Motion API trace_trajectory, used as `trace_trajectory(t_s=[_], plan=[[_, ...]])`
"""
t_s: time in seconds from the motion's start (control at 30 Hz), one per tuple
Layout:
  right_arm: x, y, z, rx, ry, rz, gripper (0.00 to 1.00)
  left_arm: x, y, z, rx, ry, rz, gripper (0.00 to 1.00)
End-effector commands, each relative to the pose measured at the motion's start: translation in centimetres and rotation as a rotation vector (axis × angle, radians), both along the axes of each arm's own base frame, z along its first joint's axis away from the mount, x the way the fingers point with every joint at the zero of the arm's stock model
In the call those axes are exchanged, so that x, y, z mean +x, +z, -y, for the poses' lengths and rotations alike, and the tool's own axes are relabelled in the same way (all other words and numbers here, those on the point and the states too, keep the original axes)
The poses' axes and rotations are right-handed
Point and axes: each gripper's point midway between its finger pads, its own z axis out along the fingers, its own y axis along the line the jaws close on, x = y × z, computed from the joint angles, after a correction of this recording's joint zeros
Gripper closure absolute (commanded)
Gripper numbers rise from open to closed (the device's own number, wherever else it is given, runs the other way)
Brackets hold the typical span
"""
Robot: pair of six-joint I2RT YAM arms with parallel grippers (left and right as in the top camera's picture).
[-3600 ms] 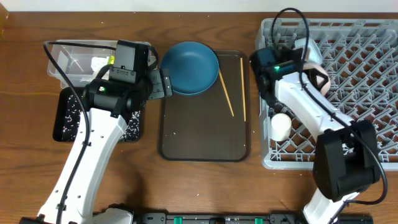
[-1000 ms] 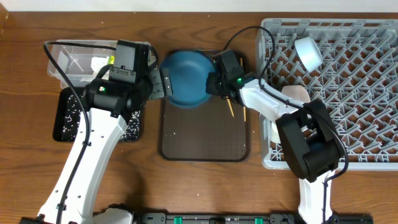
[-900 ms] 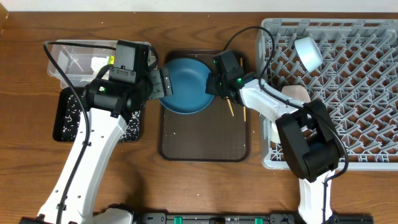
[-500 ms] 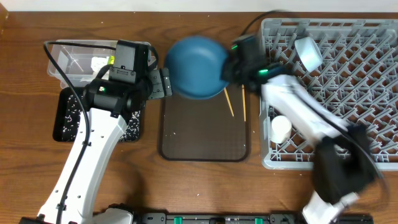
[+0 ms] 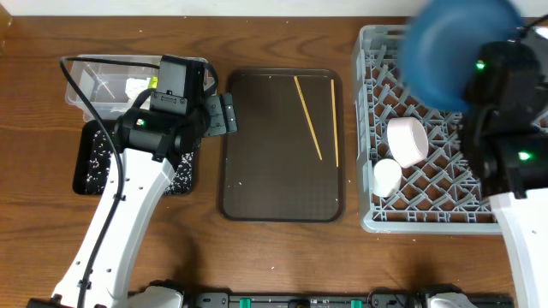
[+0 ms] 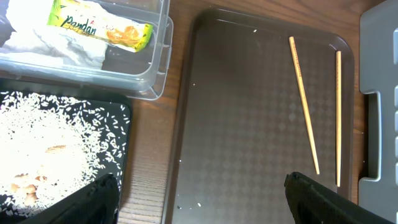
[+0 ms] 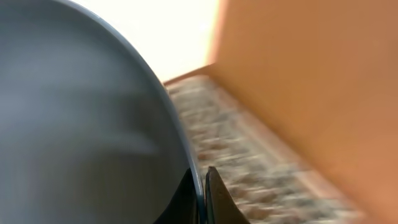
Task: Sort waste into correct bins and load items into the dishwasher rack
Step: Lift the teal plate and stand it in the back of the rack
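Note:
The right gripper lowers the blue plate into the rack's side away from the brown tray next and releases the plate's rim.
The large dark blue plate hangs blurred above the back part of the grey dishwasher rack. My right gripper is shut on its rim. A white bowl and a small white cup sit in the rack. Two chopsticks lie on the brown tray. My left gripper stands open and empty over that tray's left edge. The clear tub holds a tissue and a yellow-green wrapper. Rice lies in the black tray.
The brown tray lies between the bins on the left and the rack on the right, with a few rice grains on it. The rack's grey handle edge borders the tray on the right. My right arm reaches over the rack.
My right gripper has lifted the dark blue plate off the brown tray and carried it right, up over the rack. The left arm has not moved.

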Motion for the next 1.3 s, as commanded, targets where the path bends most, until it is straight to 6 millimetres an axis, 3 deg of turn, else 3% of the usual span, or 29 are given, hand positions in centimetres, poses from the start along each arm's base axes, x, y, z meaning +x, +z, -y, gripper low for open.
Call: trace_trajectory(t_s=[0.0, 0.2, 0.43, 0.6, 0.83, 1.07, 1.27], plan=[[-3.2, 1.8, 4.4, -0.283, -0.208, -0.199, 0.99, 0.2, 0.1, -0.3, 0.008, 0.008, 0.001, 0.12], [-2.6, 0.3, 7.8, -0.338, -0.313, -0.317, 0.99, 0.2, 0.1, -0.3, 0.008, 0.008, 0.001, 0.12], [2.1, -2.6, 9.7, -0.488, -0.251, -0.575, 0.99, 0.2, 0.1, -0.3, 0.008, 0.008, 0.001, 0.12], [5.2, -4.8, 10.1, -0.592, -0.188, -0.740, 0.99, 0.2, 0.1, -0.3, 0.008, 0.008, 0.001, 0.12], [7.9, -6.8, 10.9, -0.731, -0.084, -0.966, 0.99, 0.2, 0.1, -0.3, 0.008, 0.008, 0.001, 0.12], [9.6, -7.3, 11.6, -0.772, 0.030, -0.974, 0.99, 0.2, 0.1, -0.3, 0.008, 0.008, 0.001, 0.12], [10.5, -10.4, 10.4, -0.754, 0.215, -1.025, 0.99, 0.2, 0.1, -0.3, 0.008, 0.008, 0.001, 0.12]])
